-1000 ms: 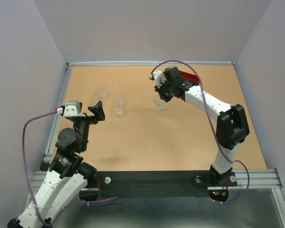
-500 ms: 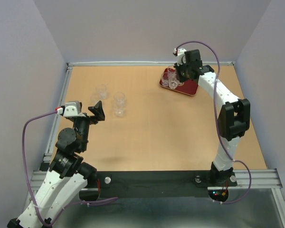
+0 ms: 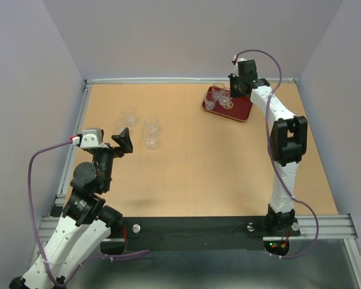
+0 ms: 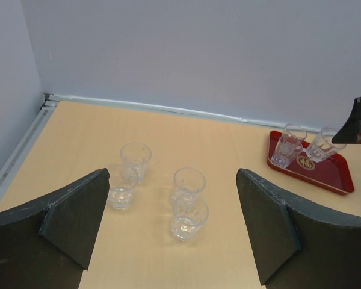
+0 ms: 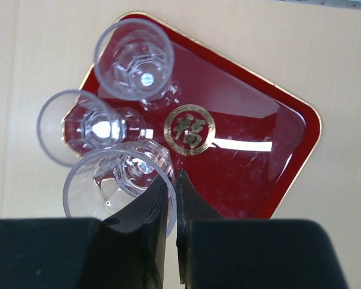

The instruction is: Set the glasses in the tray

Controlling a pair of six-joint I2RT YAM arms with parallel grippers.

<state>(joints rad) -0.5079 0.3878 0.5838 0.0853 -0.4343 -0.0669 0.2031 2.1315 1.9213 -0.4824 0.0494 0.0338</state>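
Observation:
The third glass should go onto the bare bottom of the tray past the emblem, which is below and free of glasses. My right gripper should next move outward, lower the glass there and let go of it.
The dark red tray (image 3: 237,109) with a gold emblem (image 5: 189,129) lies at the far right of the table. Two clear glasses (image 5: 135,60) (image 5: 78,126) stand on its left part. My right gripper (image 5: 173,177) is shut on the rim of a third glass (image 5: 117,180), held tilted over the tray's edge (image 3: 225,96); whether its base touches the tray I cannot tell. Several more glasses (image 3: 150,140) stand in a loose group on the left half of the table (image 4: 188,218). My left gripper (image 4: 172,180) hovers open in front of them, holding nothing.
A metal rail (image 3: 78,138) borders the table's left side and grey walls close the back and sides. Bare tabletop (image 3: 210,168) lies between the group of glasses and the tray. The right arm (image 3: 277,120) stretches along the right side.
My right arm has carried its glass from the middle of the table to the tray at the far right, uncovering the two glasses standing there. The left arm has not moved.

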